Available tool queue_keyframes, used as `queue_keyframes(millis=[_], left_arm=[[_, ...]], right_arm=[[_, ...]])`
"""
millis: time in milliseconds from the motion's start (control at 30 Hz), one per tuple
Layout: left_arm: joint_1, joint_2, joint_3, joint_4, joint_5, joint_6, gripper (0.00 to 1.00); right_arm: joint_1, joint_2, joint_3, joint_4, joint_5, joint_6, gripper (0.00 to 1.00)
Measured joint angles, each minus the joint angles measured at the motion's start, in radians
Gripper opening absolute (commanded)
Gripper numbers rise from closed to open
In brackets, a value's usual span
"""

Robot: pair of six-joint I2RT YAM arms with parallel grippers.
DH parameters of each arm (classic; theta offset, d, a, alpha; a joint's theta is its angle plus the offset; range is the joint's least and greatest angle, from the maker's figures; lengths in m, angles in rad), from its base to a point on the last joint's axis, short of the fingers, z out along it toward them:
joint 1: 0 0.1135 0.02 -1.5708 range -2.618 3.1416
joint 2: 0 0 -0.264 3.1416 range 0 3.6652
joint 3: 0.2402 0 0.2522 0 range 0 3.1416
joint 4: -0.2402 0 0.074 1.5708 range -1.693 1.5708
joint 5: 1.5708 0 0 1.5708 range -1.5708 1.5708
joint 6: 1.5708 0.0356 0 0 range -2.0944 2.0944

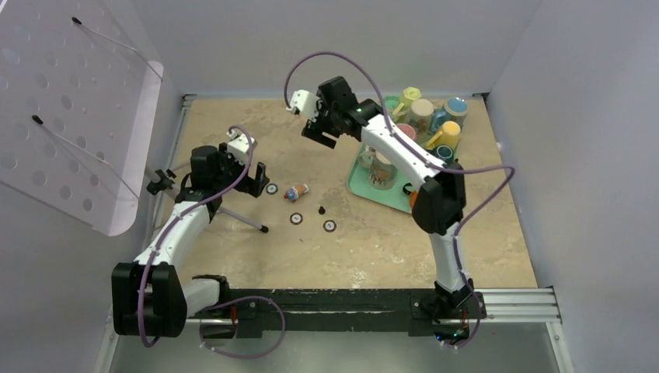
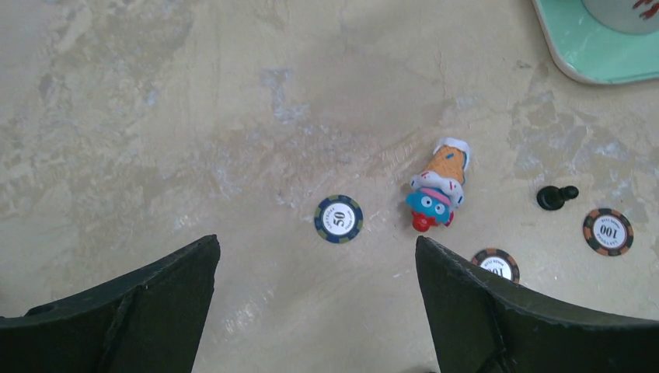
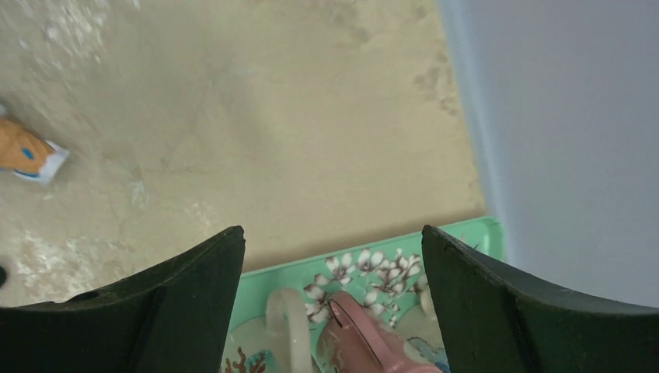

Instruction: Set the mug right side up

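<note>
The white mug's handle (image 3: 291,326) points toward the tray edge nearest my right gripper's open fingers. My right gripper should go down and back over the tray onto it next.
A green tray (image 1: 359,180) at the back right holds several mugs. A white mug with a coral pattern (image 1: 381,168) stands at the tray's near left; I cannot tell which way up it is. A pink mug (image 1: 405,130) is behind it. In the right wrist view the white mug's handle (image 3: 291,326) and the pink mug (image 3: 365,346) show at the bottom edge, on the flowered tray (image 3: 373,268). My right gripper (image 1: 320,137) (image 3: 332,233) is open and empty, over the table just left of the tray. My left gripper (image 1: 256,180) (image 2: 317,241) is open and empty, well above the table.
A small ice-cream toy (image 1: 296,192) (image 2: 439,186), a black pawn (image 1: 322,210) (image 2: 556,196) and three poker chips (image 1: 296,218) (image 2: 339,218) lie mid-table. Yellow (image 1: 445,134), blue (image 1: 455,107) and other mugs crowd the tray's back. Walls close in at back and right.
</note>
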Motion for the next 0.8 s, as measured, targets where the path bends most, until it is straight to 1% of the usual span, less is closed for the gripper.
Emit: queue_keyframes(millis=[100, 167, 300, 400, 533, 667, 800], left_arm=[[0.0, -0.001, 0.0, -0.043, 0.008, 0.005, 0.99], [0.0, -0.006, 0.0, -0.057, 0.013, 0.006, 0.99], [0.0, -0.028, -0.001, -0.056, 0.021, 0.014, 0.99], [0.0, -0.043, -0.001, -0.055, 0.029, 0.019, 0.99], [0.0, -0.044, -0.003, -0.053, 0.04, 0.019, 0.99], [0.0, -0.044, -0.009, -0.052, 0.048, 0.019, 0.98], [0.0, -0.044, -0.01, -0.049, 0.048, 0.019, 0.98]], right_arm=[[0.001, 0.156, 0.129, -0.132, 0.045, -0.03, 0.87], [-0.003, 0.239, 0.186, -0.203, 0.074, -0.042, 0.87], [-0.01, 0.322, 0.206, -0.314, 0.117, -0.05, 0.91], [-0.017, 0.328, 0.18, -0.357, 0.152, -0.051, 0.92], [-0.031, 0.327, 0.174, -0.366, 0.189, -0.05, 0.92], [-0.055, 0.324, 0.161, -0.372, 0.201, -0.05, 0.91], [-0.072, 0.296, 0.105, -0.406, 0.193, -0.047, 0.9]])
